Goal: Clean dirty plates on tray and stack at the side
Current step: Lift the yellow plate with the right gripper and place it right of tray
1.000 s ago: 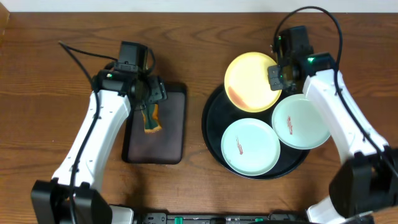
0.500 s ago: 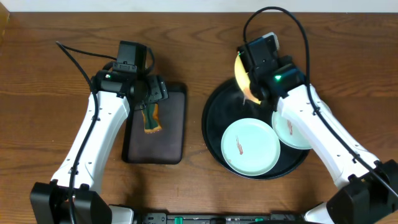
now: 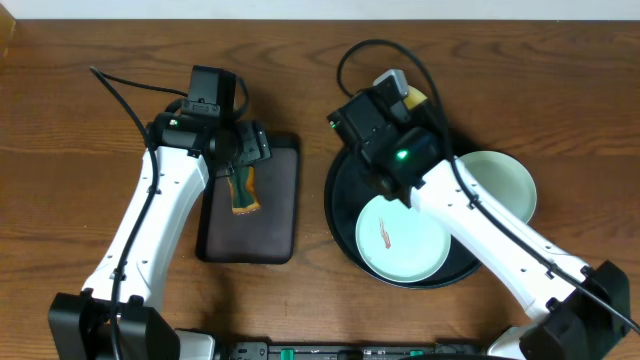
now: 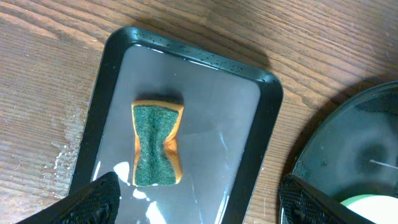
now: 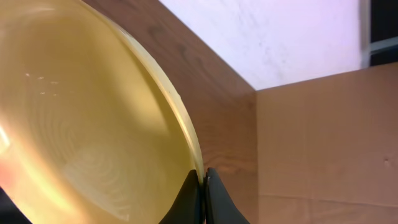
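Observation:
Since bare table lies past the tray's mint plates, I will move my right gripper to the right in the overhead view and down, releasing the pale yellow plate's rim there.
My right gripper (image 5: 204, 186) is shut on the rim of the pale yellow plate (image 5: 81, 124) and holds it tilted up above the round black tray (image 3: 340, 205). In the overhead view only a sliver of that plate (image 3: 414, 97) shows beside the right wrist. One mint plate (image 3: 403, 237) with a red-brown smear lies at the tray's front. The other mint plate (image 3: 503, 185) lies at the tray's right rim. My left gripper (image 4: 199, 205) is open and empty, hovering over a green and orange sponge (image 4: 155, 144).
The sponge lies in a small black rectangular tray (image 4: 245, 118), wet with droplets, left of the round tray (image 4: 348, 149). Bare wooden table surrounds both trays. The right arm (image 3: 470, 215) crosses over the round tray. A wall and a cardboard panel show behind the table.
My right gripper has lifted the yellow plate off the back of the tray and swung left with it, tipping it up. The right mint plate is now partly hidden by the right arm. The left arm has not moved.

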